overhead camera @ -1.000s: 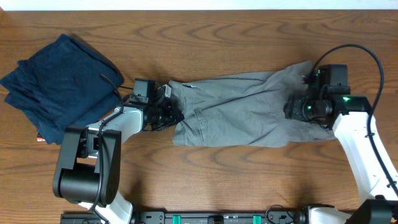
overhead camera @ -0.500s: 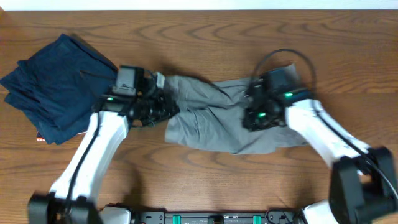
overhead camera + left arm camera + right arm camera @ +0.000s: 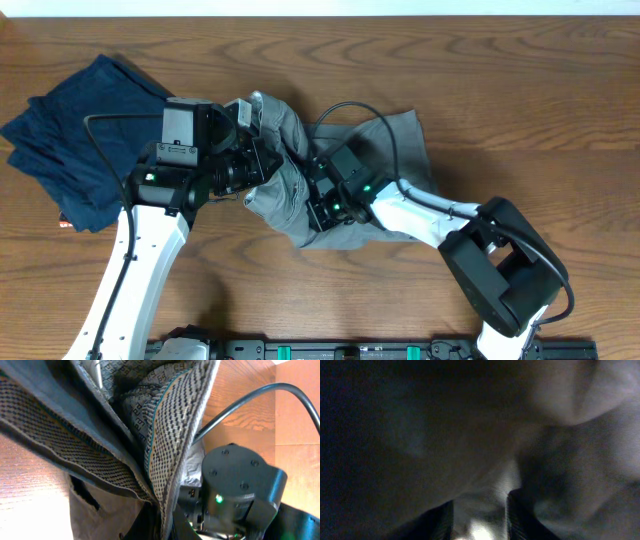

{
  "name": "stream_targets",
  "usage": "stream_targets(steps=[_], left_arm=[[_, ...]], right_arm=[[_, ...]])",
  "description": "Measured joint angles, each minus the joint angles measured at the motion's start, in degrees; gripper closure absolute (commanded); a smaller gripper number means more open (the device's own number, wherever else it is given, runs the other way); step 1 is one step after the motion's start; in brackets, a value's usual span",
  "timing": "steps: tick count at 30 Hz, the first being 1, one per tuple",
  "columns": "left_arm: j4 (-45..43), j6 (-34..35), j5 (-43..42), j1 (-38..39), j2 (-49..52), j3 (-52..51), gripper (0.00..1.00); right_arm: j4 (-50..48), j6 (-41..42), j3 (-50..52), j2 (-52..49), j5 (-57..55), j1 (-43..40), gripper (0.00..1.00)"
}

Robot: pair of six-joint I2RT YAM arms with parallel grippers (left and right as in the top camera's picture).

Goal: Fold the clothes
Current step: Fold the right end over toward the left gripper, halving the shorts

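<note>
Next I should move my left gripper to the right in the overhead view and down to release the waistband, as the flatter cloth [image 3: 380,145] lies below it on that side.
The grey shorts [image 3: 395,140] lie bunched in the middle of the table, one end doubled over toward the left. My left gripper [image 3: 262,160] is shut on the waistband and holds it raised; the left wrist view shows the woven band and paler lining [image 3: 170,435] pinched between the fingers [image 3: 162,520]. My right gripper [image 3: 318,200] reaches across to the left part of the shorts and is partly open on grey cloth. In the right wrist view cloth [image 3: 580,460] fills the dark frame and sits between the fingers [image 3: 480,515].
A pile of dark navy folded garments [image 3: 85,140] lies at the far left, beside my left arm. The two grippers are close together. My right arm's wrist housing [image 3: 240,485] and cable show in the left wrist view. The wooden table [image 3: 530,100] shows at right.
My right gripper has swept from the far right across to the left, dragging the leg end of the shorts over the rest. My left gripper has lifted the waistband and moved well up.
</note>
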State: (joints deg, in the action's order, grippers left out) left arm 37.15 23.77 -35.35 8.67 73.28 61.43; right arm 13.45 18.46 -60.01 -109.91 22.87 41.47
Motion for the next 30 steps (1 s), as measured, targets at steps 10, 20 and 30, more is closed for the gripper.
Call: stream_targets(steps=[10,20,30], left_arm=[[0.42,0.22,0.22,0.02,0.0,0.0,0.94],[0.39,0.24,1.27,0.02,0.0,0.0,0.93],[-3.13,3.48,1.51,1.49,0.0,0.0,0.9]], right_arm=[[18.53,-0.98,-0.37,15.43,-9.42,-17.38,0.52],[30.18,-7.54,2.34,17.25,-17.84,-33.86,0.54],[18.84,-8.31,12.33,15.61,-16.44,-32.76,0.56]])
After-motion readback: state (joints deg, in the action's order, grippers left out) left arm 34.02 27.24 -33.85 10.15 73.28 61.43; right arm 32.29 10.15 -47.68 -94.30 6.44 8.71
